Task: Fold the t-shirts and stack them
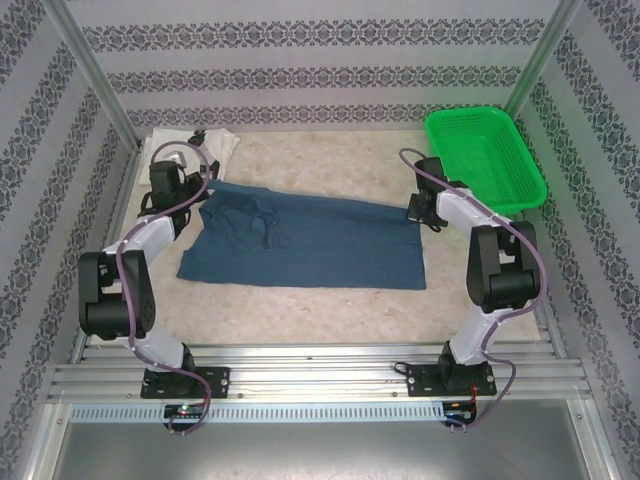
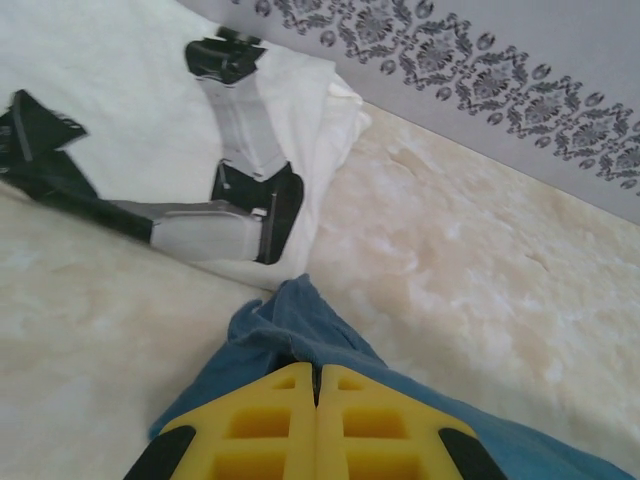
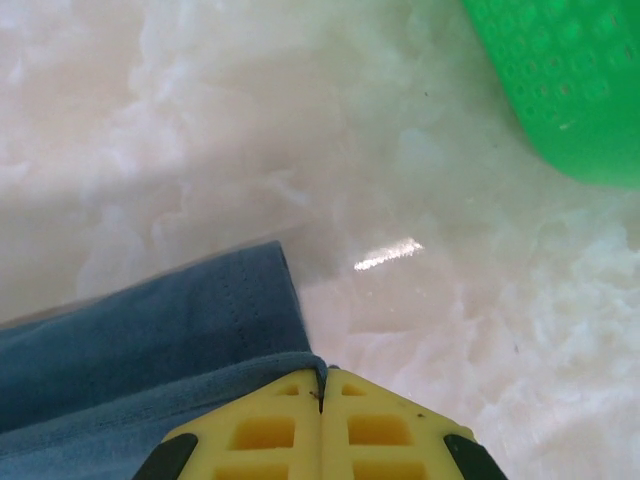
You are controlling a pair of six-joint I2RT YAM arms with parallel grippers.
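The shirt's flat end (image 1: 411,247) lies back from my right gripper, so next I will pull the pinched hem back with that gripper and let go of it over that end.
The dark blue t-shirt (image 1: 300,240) lies spread across the middle of the table. My left gripper (image 1: 203,203) is shut on its far left corner; in the left wrist view the yellow fingers (image 2: 265,425) pinch a bunched fold of the blue cloth (image 2: 300,325). Over on the right, my right gripper (image 1: 418,212) is shut on the shirt's far right corner, and the right wrist view shows the blue hem (image 3: 150,335) caught between its fingertips (image 3: 322,385). Folded at the back left lies the white t-shirt (image 1: 212,146) with black printed marks (image 2: 150,120).
A bright green mesh basket (image 1: 487,160) stands at the back right, close to the right arm, and its corner shows in the right wrist view (image 3: 570,80). Patterned walls enclose the table on three sides. Bare marbled tabletop (image 1: 300,310) runs along the front.
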